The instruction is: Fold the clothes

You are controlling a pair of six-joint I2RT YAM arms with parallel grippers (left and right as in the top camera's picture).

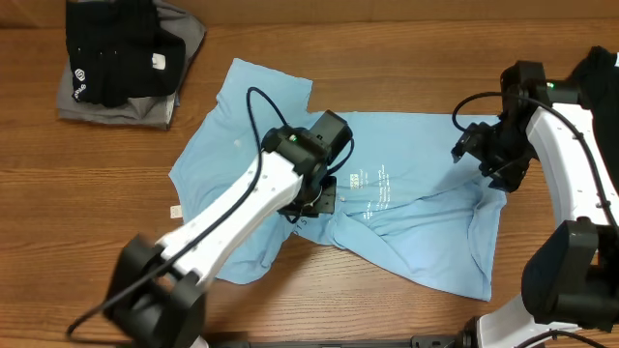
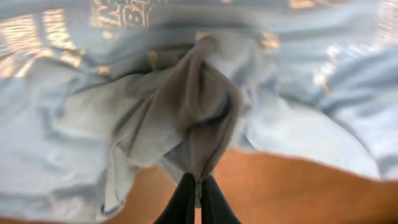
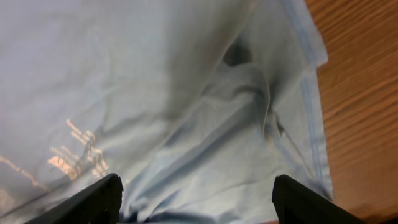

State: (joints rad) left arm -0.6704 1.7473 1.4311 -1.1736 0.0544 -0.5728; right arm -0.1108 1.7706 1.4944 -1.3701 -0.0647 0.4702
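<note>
As cloth bunches mid-shirt, I need to draw my left gripper back and to the left in the overhead view, over the shirt's near corner, and release the fold.
The light blue T-shirt with white lettering lies crumpled in the middle of the wooden table. My left gripper is shut on a bunched fold of the shirt near its middle; in the left wrist view the fingers pinch the gathered cloth just above the wood. My right gripper is open over the shirt's right edge; in the right wrist view the wide-apart fingers hover over rumpled blue cloth with nothing between them.
A stack of folded black and grey clothes sits at the back left. A dark garment lies at the right edge behind the right arm. Bare wooden table surrounds the shirt.
</note>
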